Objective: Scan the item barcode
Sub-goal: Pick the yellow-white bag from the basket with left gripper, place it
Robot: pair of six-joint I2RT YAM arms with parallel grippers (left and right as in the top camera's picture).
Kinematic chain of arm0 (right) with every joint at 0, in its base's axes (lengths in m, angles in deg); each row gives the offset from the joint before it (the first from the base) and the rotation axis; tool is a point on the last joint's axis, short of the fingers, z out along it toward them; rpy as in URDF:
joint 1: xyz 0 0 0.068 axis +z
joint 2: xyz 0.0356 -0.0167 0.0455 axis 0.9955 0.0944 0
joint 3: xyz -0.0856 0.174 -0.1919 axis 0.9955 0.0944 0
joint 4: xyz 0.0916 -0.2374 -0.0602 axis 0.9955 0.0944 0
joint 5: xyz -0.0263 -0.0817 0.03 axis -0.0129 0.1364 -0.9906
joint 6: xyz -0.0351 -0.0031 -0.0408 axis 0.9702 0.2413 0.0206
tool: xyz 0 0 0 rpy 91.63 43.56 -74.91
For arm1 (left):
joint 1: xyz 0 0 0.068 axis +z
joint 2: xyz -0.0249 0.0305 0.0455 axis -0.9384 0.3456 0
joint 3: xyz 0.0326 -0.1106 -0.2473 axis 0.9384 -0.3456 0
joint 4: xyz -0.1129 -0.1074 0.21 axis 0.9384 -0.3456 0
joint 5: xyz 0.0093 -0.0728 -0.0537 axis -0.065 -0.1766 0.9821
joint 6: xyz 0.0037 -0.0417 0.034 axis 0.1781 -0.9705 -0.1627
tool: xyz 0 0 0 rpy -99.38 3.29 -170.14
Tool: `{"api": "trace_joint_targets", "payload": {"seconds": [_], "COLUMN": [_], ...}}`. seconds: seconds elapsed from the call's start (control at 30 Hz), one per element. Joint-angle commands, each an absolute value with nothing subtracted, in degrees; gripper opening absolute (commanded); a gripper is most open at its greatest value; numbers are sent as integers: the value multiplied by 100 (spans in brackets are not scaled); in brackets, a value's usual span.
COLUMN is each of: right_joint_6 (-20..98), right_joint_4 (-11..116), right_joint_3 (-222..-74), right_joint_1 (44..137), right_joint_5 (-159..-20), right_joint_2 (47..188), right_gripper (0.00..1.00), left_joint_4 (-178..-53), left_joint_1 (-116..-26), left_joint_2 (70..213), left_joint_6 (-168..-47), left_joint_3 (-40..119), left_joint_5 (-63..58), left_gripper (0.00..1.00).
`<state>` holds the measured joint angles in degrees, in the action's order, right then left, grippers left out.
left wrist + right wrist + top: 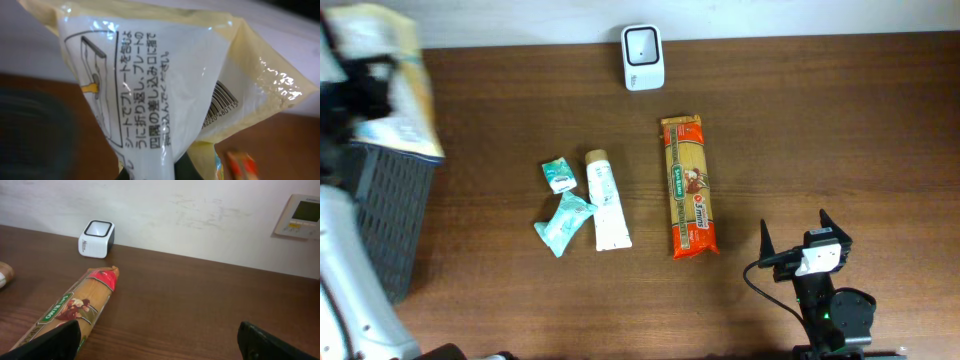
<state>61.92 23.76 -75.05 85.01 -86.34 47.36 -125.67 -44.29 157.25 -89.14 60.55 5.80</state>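
Note:
The bag (395,80) hangs high by the basket, so my left gripper should next lower it to the right in the overhead view and release it beside the teal packets.
My left gripper (362,88) hangs at the far left, over the basket, shut on a yellow and white plastic bag (395,80). In the left wrist view the bag (150,75) fills the frame, pinched at the bottom between my left gripper's (155,175) jaws. Japanese print faces the camera and a barcode (220,102) sits on the bag's right fold. The white scanner (642,57) stands at the table's far edge, also seen as the scanner (96,239) in the right wrist view. My right gripper (795,228) rests near the front right, open and holding nothing, as the right gripper (160,347) shows.
A dark mesh basket (390,215) stands at the left edge. A long pasta packet (688,186) lies mid-table, just left of my right gripper. A white tube (606,200) and two teal packets (559,174) (563,222) lie left of it.

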Motion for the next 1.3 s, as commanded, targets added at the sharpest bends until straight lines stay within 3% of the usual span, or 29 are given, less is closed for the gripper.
{"api": "trace_joint_targets", "payload": {"seconds": [0.0,0.13,0.23,0.5,0.6,0.93,1.17,1.23,1.27], "right_joint_6": [6192,6192,6192,6192,6192,6192,6192,6192,6192], "right_joint_4": [2376,2376,2376,2376,2376,2376,2376,2376,2376], "right_joint_3": [-7452,-7452,-7452,-7452,-7452,-7452,-7452,-7452,-7452], "right_joint_1": [8494,8494,8494,8494,8494,8494,8494,8494,8494], "right_joint_5": [-8606,-8606,-8606,-8606,-8606,-8606,-8606,-8606,-8606], "right_joint_2": [4699,4699,4699,4699,4699,4699,4699,4699,4699], "right_gripper": [98,99,99,99,99,99,99,99,99], "left_joint_4": [-12997,-13417,-13419,-12311,-11918,-11218,-11247,-11268,-11271], "left_joint_1": [-5605,-6700,-6866,-6866,-6896,-7738,-7554,-7393,-7340], "left_joint_2": [15935,16490,16912,17795,17893,17920,17760,17633,17627], "left_joint_6": [-8997,-9126,-9668,-10490,-10715,-11121,-11006,-10990,-10807], "left_joint_3": [5934,5513,5060,3666,3283,3091,3159,3161,3161], "left_joint_5": [-622,-2139,-2819,-2777,-1964,-1794,-2218,-2445,-2535], "left_gripper": [0,0,0,0,0,0,0,14,51]}}
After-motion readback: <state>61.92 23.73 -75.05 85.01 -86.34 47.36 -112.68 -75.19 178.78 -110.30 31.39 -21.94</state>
